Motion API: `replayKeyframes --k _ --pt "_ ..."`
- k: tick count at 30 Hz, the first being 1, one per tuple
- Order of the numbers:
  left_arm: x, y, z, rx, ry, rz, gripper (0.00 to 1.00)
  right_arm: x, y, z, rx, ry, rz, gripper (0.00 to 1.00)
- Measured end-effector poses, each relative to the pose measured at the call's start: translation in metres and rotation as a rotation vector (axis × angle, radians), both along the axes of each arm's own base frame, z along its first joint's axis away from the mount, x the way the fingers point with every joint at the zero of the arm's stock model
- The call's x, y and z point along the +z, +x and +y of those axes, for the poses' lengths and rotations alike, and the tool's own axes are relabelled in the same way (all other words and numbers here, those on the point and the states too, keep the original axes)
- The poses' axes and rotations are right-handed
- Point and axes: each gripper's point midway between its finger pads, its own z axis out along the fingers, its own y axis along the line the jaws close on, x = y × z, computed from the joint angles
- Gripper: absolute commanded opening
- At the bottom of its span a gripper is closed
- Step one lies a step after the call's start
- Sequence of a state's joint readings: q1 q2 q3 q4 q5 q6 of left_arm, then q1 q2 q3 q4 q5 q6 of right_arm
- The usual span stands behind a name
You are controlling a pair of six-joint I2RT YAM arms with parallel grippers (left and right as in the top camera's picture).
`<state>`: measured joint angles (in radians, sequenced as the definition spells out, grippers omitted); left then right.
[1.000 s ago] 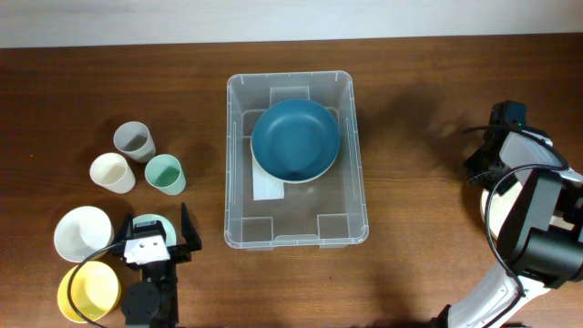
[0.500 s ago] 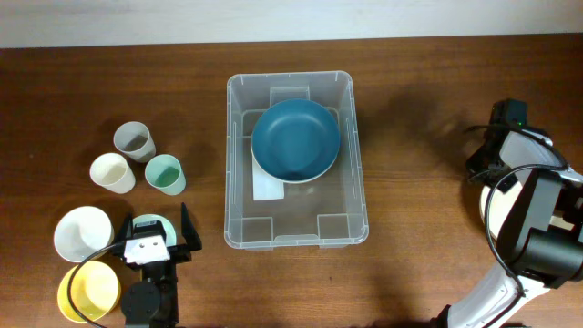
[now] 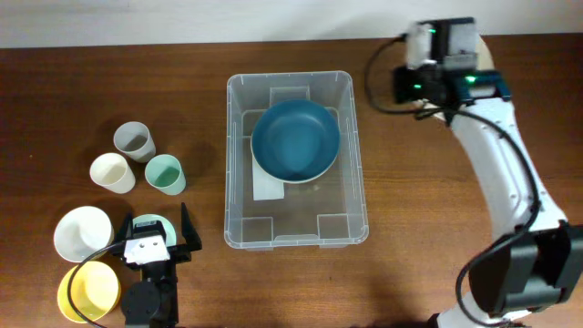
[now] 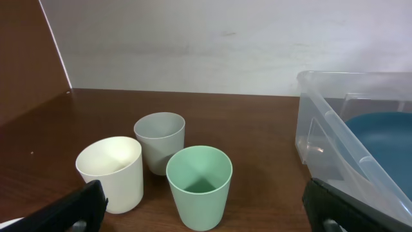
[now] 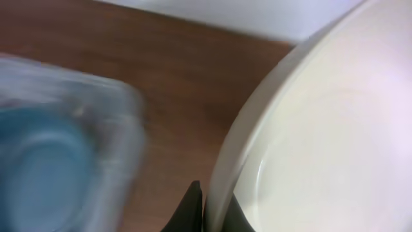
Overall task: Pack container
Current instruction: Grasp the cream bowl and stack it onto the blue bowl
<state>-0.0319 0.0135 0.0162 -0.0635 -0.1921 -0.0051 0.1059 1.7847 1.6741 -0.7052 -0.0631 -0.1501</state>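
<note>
I need to swing my right gripper to the left in the overhead view next and turn it over the container's dark blue bowl (image 3: pixel 295 140) (image 5: pixel 45 170), because that bowl is open and empty.
The clear container (image 3: pixel 296 217) stands mid-table with a dark blue bowl (image 3: pixel 295 139) lying in its far half. My right gripper (image 3: pixel 454 66) hangs just off the container's far right corner. In the right wrist view this gripper (image 5: pixel 215 201) is shut on the rim of a cream bowl (image 5: pixel 335 129), and the container (image 5: pixel 96 116) is a blur at the left. My left gripper (image 3: pixel 153 230) is open, low at the front left. Its wrist view looks between the fingers (image 4: pixel 84 207) at three cups and the container's near wall (image 4: pixel 331 132).
A grey cup (image 3: pixel 134 140), a cream cup (image 3: pixel 112 172) and a green cup (image 3: pixel 165 173) stand left of the container. A white bowl (image 3: pixel 82 232), a yellow bowl (image 3: pixel 88 292) and a pale green bowl (image 3: pixel 150 221) sit at the front left, around the left gripper.
The right arm has swung from the table's right edge up to the container's far right corner, carrying the cream bowl. The left arm has not moved.
</note>
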Motion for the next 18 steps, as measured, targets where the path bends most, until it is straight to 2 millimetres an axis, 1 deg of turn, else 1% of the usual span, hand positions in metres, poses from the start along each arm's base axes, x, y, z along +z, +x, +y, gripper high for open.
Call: replayKeyframes --k 1,2,3,4,5,7,8,11,12,13,16,18 --pt "0.000 0.000 0.000 0.000 0.000 0.000 1.00 0.007 -0.002 0.020 0.074 -0.022 -0.023 0.04" --pt "0.000 0.000 0.000 0.000 0.000 0.000 0.99 0.012 -0.006 0.050 0.180 -0.055 -0.045 0.04" --pt "0.000 0.000 0.000 0.000 0.000 0.000 0.99 0.012 -0.011 0.070 0.253 -0.081 -0.054 0.04" --pt "0.000 0.000 0.000 0.000 0.000 0.000 0.99 0.011 -0.017 0.085 0.313 -0.106 -0.058 0.04" --pt "0.000 0.000 0.000 0.000 0.000 0.000 0.99 0.010 -0.025 0.105 0.393 -0.138 -0.064 0.04" --pt "0.000 0.000 0.000 0.000 0.000 0.000 0.99 0.009 -0.039 0.137 0.516 -0.186 -0.080 0.04" --pt "0.000 0.000 0.000 0.000 0.000 0.000 0.99 0.009 -0.048 0.156 0.593 -0.212 -0.093 0.04" --pt "0.000 0.000 0.000 0.000 0.000 0.000 0.99 0.008 -0.071 0.198 0.763 -0.261 -0.130 0.04" --pt "0.000 0.000 0.000 0.000 0.000 0.000 0.99 0.006 -0.074 0.203 0.783 -0.267 -0.132 0.04" --pt "0.000 0.000 0.000 0.000 0.000 0.000 0.99 0.001 -0.076 0.208 0.808 -0.279 -0.126 0.04" --pt "0.000 0.000 0.000 0.000 0.000 0.000 0.99 -0.028 -0.074 0.215 0.851 -0.285 -0.072 0.04" --pt "0.000 0.000 0.000 0.000 0.000 0.000 0.99 -0.051 -0.073 0.220 0.879 -0.276 -0.024 0.04"
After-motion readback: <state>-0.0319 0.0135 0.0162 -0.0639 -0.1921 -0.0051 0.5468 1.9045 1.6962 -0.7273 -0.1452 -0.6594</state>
